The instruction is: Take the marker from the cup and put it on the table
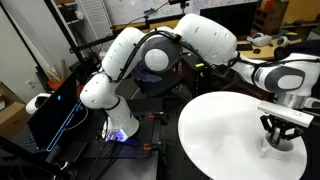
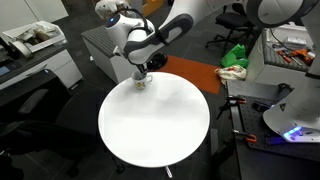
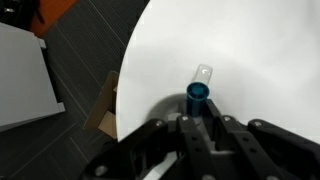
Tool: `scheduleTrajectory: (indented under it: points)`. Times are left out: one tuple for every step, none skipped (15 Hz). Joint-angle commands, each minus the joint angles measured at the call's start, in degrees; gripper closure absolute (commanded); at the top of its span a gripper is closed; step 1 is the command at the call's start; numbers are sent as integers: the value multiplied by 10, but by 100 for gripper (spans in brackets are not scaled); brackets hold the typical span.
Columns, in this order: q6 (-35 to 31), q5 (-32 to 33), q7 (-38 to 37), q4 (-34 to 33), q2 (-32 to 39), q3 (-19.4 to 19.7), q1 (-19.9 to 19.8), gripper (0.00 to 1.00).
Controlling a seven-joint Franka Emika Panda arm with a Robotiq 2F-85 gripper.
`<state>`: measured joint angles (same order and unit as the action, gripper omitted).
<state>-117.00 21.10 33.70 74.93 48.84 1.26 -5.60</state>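
Observation:
The bare white tabletop lies back from my gripper, so next my gripper will lift clear of the cup (image 2: 143, 86), bring the marker back and down, and let it go.
The white round table (image 2: 155, 125) shows in both exterior views (image 1: 225, 135). The small white cup (image 2: 143, 86) stands near the table's far edge, right under my gripper (image 2: 141, 74). In an exterior view the gripper (image 1: 277, 130) points straight down onto the cup (image 1: 277, 146). In the wrist view the blue-teal marker (image 3: 198, 93) stands end-on between the fingers of my gripper (image 3: 200, 120), which look shut on it. The cup's handle (image 3: 204, 72) pokes out beyond the marker. The rest of the cup is partly hidden by the fingers.
The table edge (image 3: 125, 80) runs close to the cup, with dark floor and a piece of cardboard (image 3: 102, 108) below. A grey cabinet (image 2: 100, 40), an orange mat (image 2: 192, 72) and a green object (image 2: 235, 55) lie beyond the table.

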Motion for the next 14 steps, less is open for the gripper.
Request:
scheduleTrajectory:
  points:
    - [28, -12, 8, 18, -34, -3, 1, 95]
    - [31, -11, 5, 22, -40, -3, 1, 95]
    - [36, -12, 4, 28, -49, -3, 1, 95]
    - [39, -14, 8, 35, -59, -6, 0, 95]
    - [40, -13, 6, 46, -71, -6, 0, 95]
    - [40, -14, 3, 56, -83, -6, 0, 95]
    - [35, -13, 2, 70, -96, -6, 0, 95]
    - [31, -13, 3, 83, -109, -7, -1, 95]
    - [26, -11, -1, 98, -123, -5, -1, 95]
    - [18, -9, -3, 116, -140, -5, -1, 95]
    - [12, -7, -4, 131, -155, -5, -1, 95]
    - [4, -5, -9, 149, -171, -4, 0, 95]
    - [-6, -3, -13, 168, -188, -5, 1, 95]
    - [-15, -1, -14, 184, -204, -4, 2, 95]
